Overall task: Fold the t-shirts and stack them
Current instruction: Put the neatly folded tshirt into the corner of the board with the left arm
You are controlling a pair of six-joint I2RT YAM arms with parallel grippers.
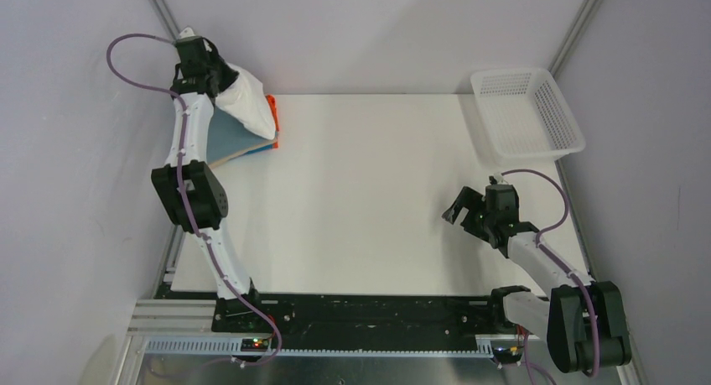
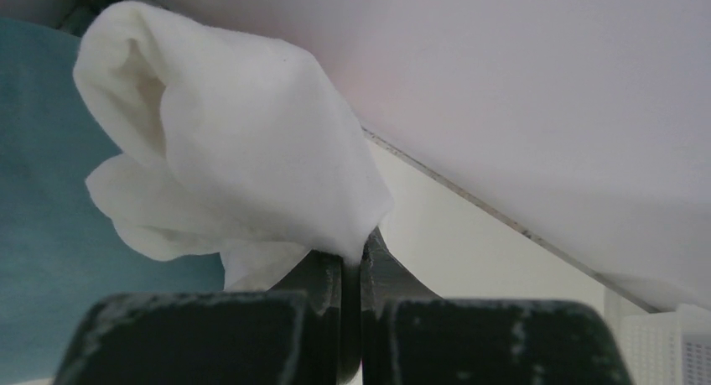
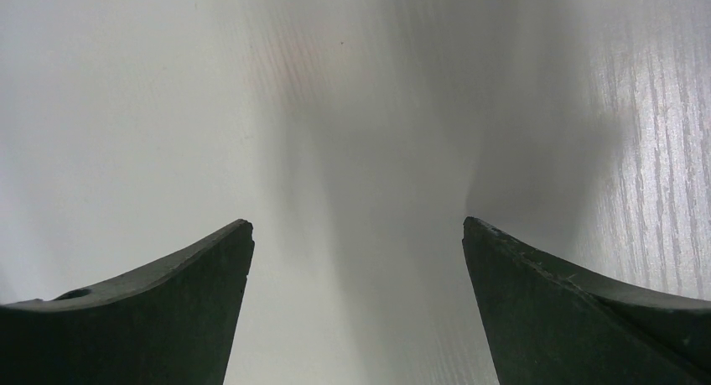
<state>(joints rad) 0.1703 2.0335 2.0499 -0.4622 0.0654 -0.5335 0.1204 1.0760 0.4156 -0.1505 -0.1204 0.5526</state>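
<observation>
The white t-shirt (image 1: 246, 104) is bunched, leaving the near part of the stack's blue-grey top layer bare, so my left gripper should next move back and down over that part to release it.
My left gripper (image 1: 220, 81) is at the table's far left corner, shut on the white t-shirt (image 1: 246, 104), which hangs bunched over the stack. In the left wrist view the white t-shirt (image 2: 243, 158) is pinched between the closed fingers (image 2: 323, 276). The stack of folded t-shirts shows a dusty blue-grey top layer (image 1: 228, 137), with orange (image 1: 272, 108) and bright blue (image 1: 267, 148) edges under it. The blue-grey cloth also shows in the left wrist view (image 2: 42, 192). My right gripper (image 1: 459, 209) is open and empty, low over bare table at the right; its fingers (image 3: 193, 293) stand wide apart.
A white plastic mesh basket (image 1: 526, 112) stands at the table's far right corner. White walls close in behind and on both sides. The white table (image 1: 360, 192) stretches between the arms.
</observation>
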